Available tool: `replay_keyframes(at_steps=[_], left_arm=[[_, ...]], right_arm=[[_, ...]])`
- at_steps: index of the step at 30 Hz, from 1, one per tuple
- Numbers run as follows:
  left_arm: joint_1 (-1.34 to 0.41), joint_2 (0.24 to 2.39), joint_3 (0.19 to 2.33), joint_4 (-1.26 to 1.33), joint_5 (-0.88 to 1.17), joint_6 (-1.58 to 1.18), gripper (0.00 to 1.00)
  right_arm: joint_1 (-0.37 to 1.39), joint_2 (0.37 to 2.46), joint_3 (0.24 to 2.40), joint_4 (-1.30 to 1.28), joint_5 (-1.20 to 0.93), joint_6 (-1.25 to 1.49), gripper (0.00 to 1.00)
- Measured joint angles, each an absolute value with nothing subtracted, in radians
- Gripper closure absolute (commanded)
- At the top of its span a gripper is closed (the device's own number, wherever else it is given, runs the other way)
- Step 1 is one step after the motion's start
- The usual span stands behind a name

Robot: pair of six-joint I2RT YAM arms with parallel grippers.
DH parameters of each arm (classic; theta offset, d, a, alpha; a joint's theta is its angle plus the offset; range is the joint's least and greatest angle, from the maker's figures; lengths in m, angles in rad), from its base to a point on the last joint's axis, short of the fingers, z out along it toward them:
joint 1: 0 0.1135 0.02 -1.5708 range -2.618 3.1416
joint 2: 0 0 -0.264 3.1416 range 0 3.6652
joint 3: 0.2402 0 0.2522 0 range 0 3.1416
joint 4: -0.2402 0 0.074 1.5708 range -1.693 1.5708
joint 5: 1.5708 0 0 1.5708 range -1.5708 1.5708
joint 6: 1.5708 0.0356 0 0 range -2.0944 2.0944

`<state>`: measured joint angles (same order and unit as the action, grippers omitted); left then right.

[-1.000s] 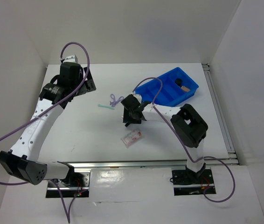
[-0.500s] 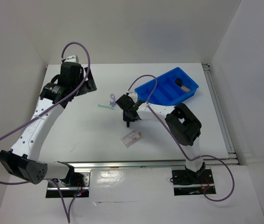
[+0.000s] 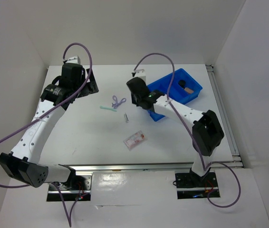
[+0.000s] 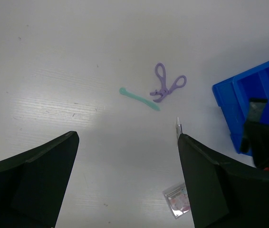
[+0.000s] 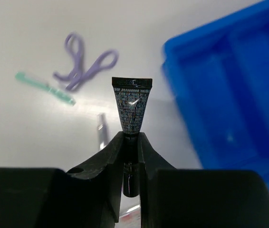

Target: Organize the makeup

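Note:
My right gripper carries the black tube (image 5: 132,107) to the right in the top view next, over the bin's empty end section (image 5: 209,102), and releases.
My right gripper (image 5: 130,137) is shut on a slim black tube (image 5: 132,107) and holds it above the table, tip pointing away. In the top view the right gripper (image 3: 138,95) hangs by the left end of the blue bin (image 3: 168,95). On the table lie a purple looped piece (image 3: 119,100), a mint-green stick (image 3: 107,109), a small clear stick (image 3: 125,117) and a clear pinkish packet (image 3: 135,140). A tan cylinder (image 3: 187,87) and a round black pot (image 3: 181,83) sit in the bin. My left gripper (image 4: 125,185) is open over bare table at the back left.
The blue bin (image 5: 229,95) has several compartments and lies to the right of the held tube. White walls close the table at the back and sides. A metal rail (image 3: 225,114) runs along the right edge.
My right gripper closed on the black tube on the table, lifted it and swung back toward the bin. The small clear stick now shows where it worked. The left arm stayed still.

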<state>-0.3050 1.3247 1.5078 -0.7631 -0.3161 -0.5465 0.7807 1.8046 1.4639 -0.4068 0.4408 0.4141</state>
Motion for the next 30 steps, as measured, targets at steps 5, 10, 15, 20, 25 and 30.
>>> replay_keyframes(at_steps=[5,10,15,20,25,30], left_arm=[[-0.305,1.325,1.508,-0.764,-0.309,-0.545,0.00],[-0.305,1.325,1.508,-0.765,-0.301,-0.545,0.00],[-0.305,1.325,1.508,-0.767,-0.301,-0.545,0.00],[-0.305,1.325,1.508,-0.769,-0.301,-0.545,0.00],[-0.305,1.327,1.508,-0.770,-0.301,-0.545,0.00],[-0.305,1.329,1.508,-0.770,-0.299,-0.545,0.00]], right_arm=[[0.648,1.768,1.466,-0.325,0.495,0.258,0.87],[0.579,1.807,1.468,-0.313,0.525,0.170,0.87],[0.553,1.866,1.468,-0.315,0.517,0.136,0.87],[0.523,1.878,1.466,-0.313,0.501,0.131,0.83],[0.505,1.888,1.466,-0.308,0.481,0.132,0.71],[0.505,1.911,1.465,-0.314,0.456,0.134,0.59]])
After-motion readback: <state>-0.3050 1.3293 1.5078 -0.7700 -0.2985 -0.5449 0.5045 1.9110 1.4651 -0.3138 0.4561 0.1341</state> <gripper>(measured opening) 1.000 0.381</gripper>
